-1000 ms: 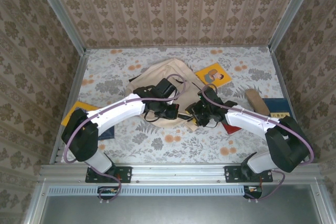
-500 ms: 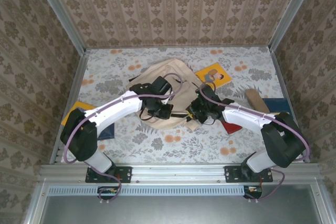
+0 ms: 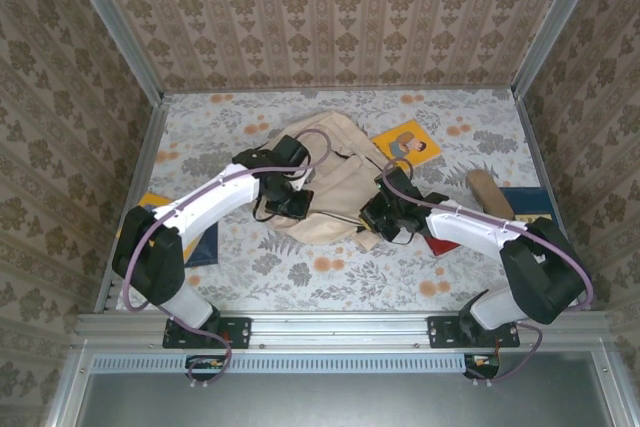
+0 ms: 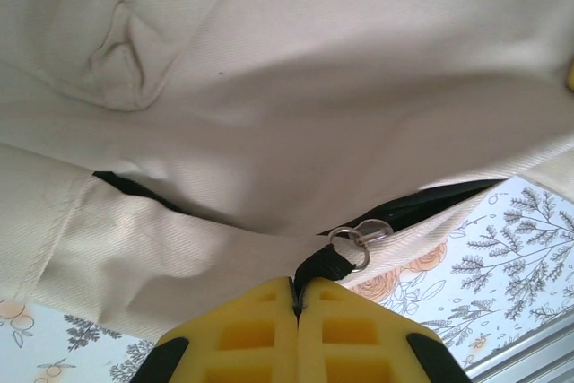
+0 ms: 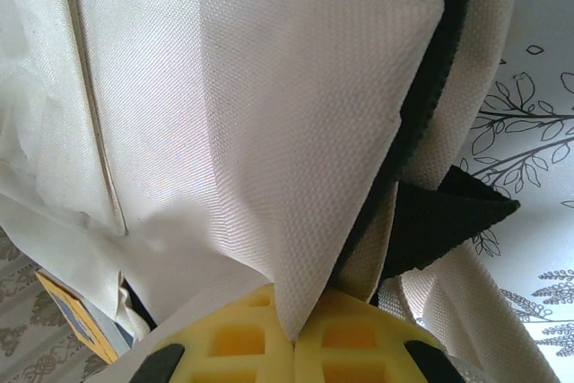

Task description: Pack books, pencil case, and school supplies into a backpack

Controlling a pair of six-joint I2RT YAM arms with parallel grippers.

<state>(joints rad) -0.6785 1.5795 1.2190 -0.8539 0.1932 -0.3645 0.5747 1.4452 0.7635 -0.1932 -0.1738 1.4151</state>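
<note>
My right gripper is at the step of lifting the fold and pulling it outward over the cream top panel (image 3: 338,183) (image 5: 242,96), then releasing it, because the zipper opening is only slightly open.
The cream-beige backpack (image 3: 335,182) lies in the middle of the table. My left gripper (image 3: 290,202) is at its near left edge, shut on the black zipper pull (image 4: 325,265) with its metal ring (image 4: 357,238) just past the fingertips (image 4: 296,286). The dark zipper (image 4: 430,204) gapes to the right of the pull. At the bag's near right corner, my right gripper (image 3: 375,215) is shut on a fold of cream backpack fabric (image 5: 296,221). The yellow book (image 3: 408,144) lies past the bag on the right. The dark blue book (image 3: 528,205) lies at the table's right edge.
A red pouch (image 3: 438,243) peeks out under the right arm. A tan oblong item (image 3: 488,192) lies between it and the blue book. A flat yellow and dark blue item (image 3: 150,209) sits under the left arm. Patterned walls enclose the table on three sides.
My left gripper has drawn the zipper pull leftward and slightly away along the backpack's edge. The right gripper has stayed nearly in place, holding the fabric.
</note>
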